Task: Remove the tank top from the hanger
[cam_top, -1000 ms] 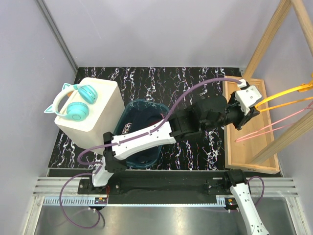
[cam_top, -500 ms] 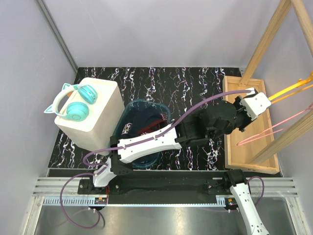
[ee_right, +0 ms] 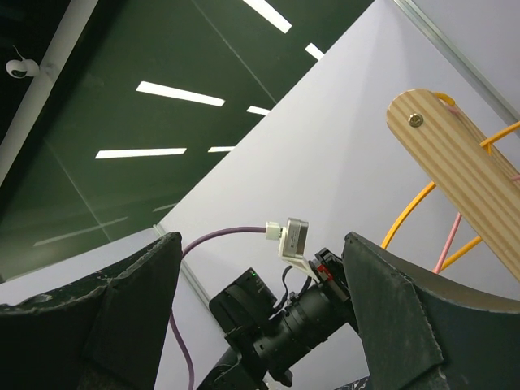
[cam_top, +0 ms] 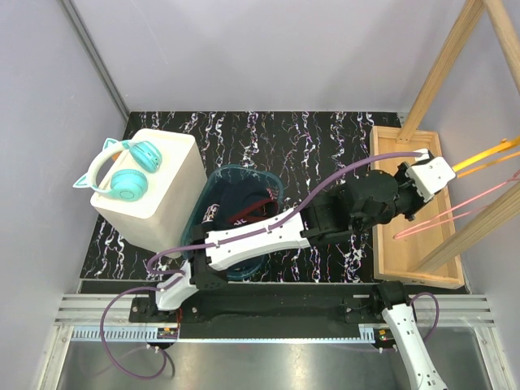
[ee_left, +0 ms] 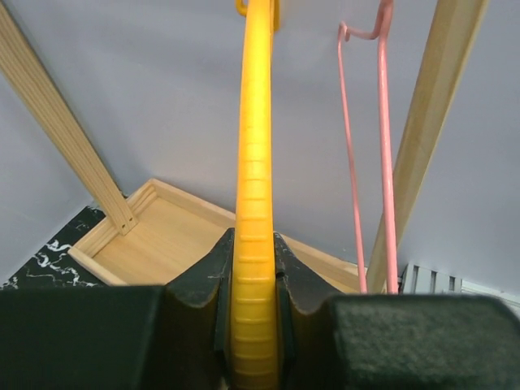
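The tank top is in the basket, so the robot's left gripper will next lower the bar of the yellow hanger over the wooden tray [cam_top: 436, 202] below it and let go.
The yellow hanger [ee_left: 256, 162] is bare, and my left gripper [ee_left: 254, 244] is shut on the end of its thick shoulder arm. In the top view my left gripper [cam_top: 445, 169] reaches far right over the wooden tray, holding the yellow hanger [cam_top: 487, 153] up beside the wooden rack. The tank top [cam_top: 244, 203], dark cloth with red trim, lies bunched in the teal basket [cam_top: 213, 262]. My right gripper [ee_right: 256, 244] is open, points upward and holds nothing; only its arm base [cam_top: 406, 325] shows from above.
A thin pink hanger [ee_left: 386, 162] hangs just right of the yellow one, next to a wooden rack post [ee_left: 426, 138]. The rack's tray base [cam_top: 406, 244] sits at the right. A white box [cam_top: 162, 191] with teal headphones [cam_top: 126, 171] stands at the left.
My left arm has stretched further right, carrying the yellow hanger toward the rack. The right gripper has stayed open and still.
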